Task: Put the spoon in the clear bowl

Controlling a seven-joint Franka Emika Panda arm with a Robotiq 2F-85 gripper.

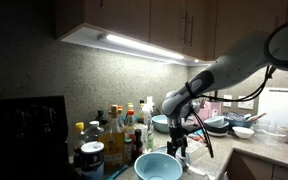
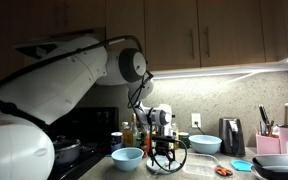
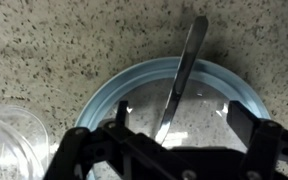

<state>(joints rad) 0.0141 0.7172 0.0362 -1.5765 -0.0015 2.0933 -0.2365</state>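
Observation:
I need to keep my gripper low next and close it on the part of the spoon inside the plate's rim, because the spoon is between my open fingers.
In the wrist view a plate, flat with a pale blue rim, sits on the speckled counter right under my gripper. The metal spoon lies with its lower end on the plate and its handle leaning over the far rim. My gripper's fingers stand apart on either side of the spoon and hold nothing. In both exterior views the gripper hangs low over the counter. The plate shows faintly beneath it.
A larger opaque light-blue bowl stands beside the gripper. Several bottles crowd the counter behind it. A clear container sits close to the plate. More bowls, a kettle and a dish rack stand farther along.

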